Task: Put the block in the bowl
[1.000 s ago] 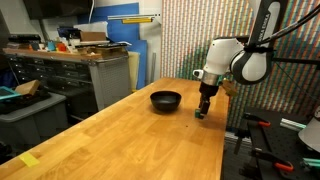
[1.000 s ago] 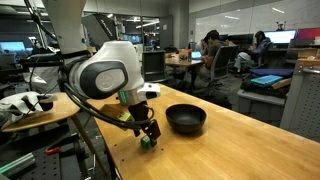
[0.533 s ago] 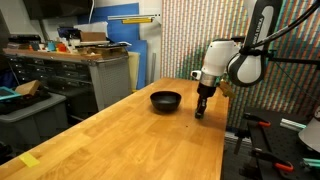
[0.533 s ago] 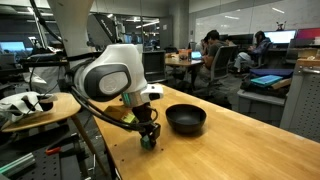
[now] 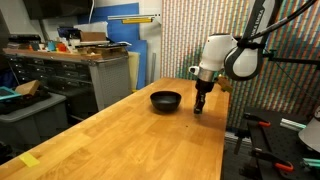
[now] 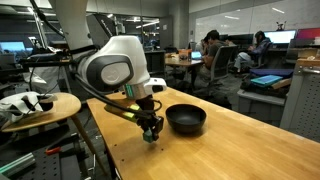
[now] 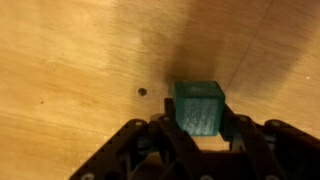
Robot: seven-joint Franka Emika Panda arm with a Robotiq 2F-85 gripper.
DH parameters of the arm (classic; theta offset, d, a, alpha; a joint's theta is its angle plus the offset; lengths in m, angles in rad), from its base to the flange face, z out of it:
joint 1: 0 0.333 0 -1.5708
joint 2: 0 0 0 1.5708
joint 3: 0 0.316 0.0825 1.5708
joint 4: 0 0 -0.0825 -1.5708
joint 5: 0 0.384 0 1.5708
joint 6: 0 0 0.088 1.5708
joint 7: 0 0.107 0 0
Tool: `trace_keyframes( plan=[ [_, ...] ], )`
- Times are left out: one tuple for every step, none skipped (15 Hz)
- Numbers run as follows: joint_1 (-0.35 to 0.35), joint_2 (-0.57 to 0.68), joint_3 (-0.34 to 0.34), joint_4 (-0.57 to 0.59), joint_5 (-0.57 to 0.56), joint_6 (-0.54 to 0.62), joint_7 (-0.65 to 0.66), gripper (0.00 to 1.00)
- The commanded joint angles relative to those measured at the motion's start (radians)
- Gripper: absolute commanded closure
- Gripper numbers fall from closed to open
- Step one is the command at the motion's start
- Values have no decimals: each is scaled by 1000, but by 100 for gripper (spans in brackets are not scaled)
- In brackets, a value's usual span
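I will next raise my gripper, move it outward over the open middle of the black bowl (image 5: 166, 100), lower it and release the block, because the bowl's rim is higher than the block I am holding.
A small green block (image 7: 198, 106) sits between my gripper's (image 7: 198, 125) black fingers, which are shut on its sides; the wooden table shows below it with a shadow. In both exterior views the gripper (image 5: 198, 109) (image 6: 151, 133) hangs just above the tabletop, with a speck of green block (image 6: 150, 135) at its tip. The black bowl (image 5: 166, 100) (image 6: 186, 119) stands on the table a short way from the gripper, empty as far as I can see.
The long wooden table (image 5: 120, 140) (image 6: 120, 150) runs away from the bowl, with its edge close by the gripper. A round side table (image 6: 45, 108) with white items and a workbench with drawers (image 5: 70, 70) stand off the table.
The fingers have shut on the block. The gripper has since risen a little and shifted toward the bowl with the block in it.
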Motion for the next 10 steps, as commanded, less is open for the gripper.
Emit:
trace_keyframes(
  plan=[
    [-3, -118, 32, 45, 36, -149, -48, 83],
    [-5, -133, 46, 70, 46, -189, -53, 83],
    [-3, -146, 49, 94, 51, -225, -59, 83],
    [1, -154, 54, 127, 57, -265, -66, 83],
    [3, -159, 56, 155, 58, -298, -72, 83],
    [6, -157, 58, 188, 58, -328, -73, 83],
    [8, -152, 56, 217, 50, -347, -70, 83],
    [10, -137, 55, 246, 43, -351, -63, 83],
    [11, -122, 53, 271, 40, -349, -56, 83],
    [12, -105, 52, 294, 38, -343, -50, 83]
  ],
)
